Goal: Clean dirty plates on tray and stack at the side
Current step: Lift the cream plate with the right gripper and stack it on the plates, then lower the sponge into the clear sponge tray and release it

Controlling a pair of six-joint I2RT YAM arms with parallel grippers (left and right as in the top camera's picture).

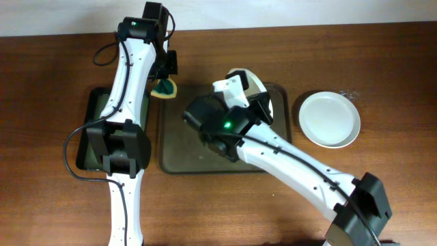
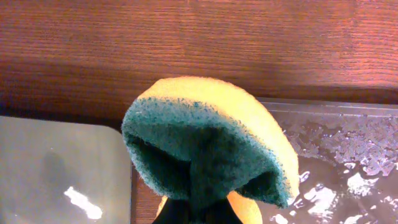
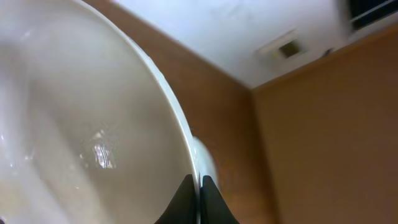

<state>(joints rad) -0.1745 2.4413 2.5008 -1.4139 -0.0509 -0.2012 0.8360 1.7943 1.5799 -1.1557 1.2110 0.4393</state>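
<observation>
Next, my right gripper will turn the held plate flat, then bring it down onto a white plate [image 3: 204, 162] on the tabletop beside the tray.
My right gripper [image 1: 254, 94] is shut on the rim of a white plate [image 3: 81, 137], held tilted up on edge over the back of the dark olive-brown tray [image 1: 179, 147]; its fingers [image 3: 199, 186] pinch the rim. The plate shows partly in the overhead view [image 1: 256, 83]. My left gripper [image 1: 166, 76] is shut on a yellow and green sponge [image 2: 205, 149], held just past the tray's back left corner [image 2: 336, 124]. A second white plate [image 1: 330, 119] lies on the table right of the tray. The third plate is out of view.
A narrow black tray with a greenish inside [image 1: 93, 130] lies left of the big tray, under my left arm; it also shows in the left wrist view [image 2: 56, 168]. The big tray's floor is wet with streaks [image 2: 348, 180]. My right arm crosses the tray's right front.
</observation>
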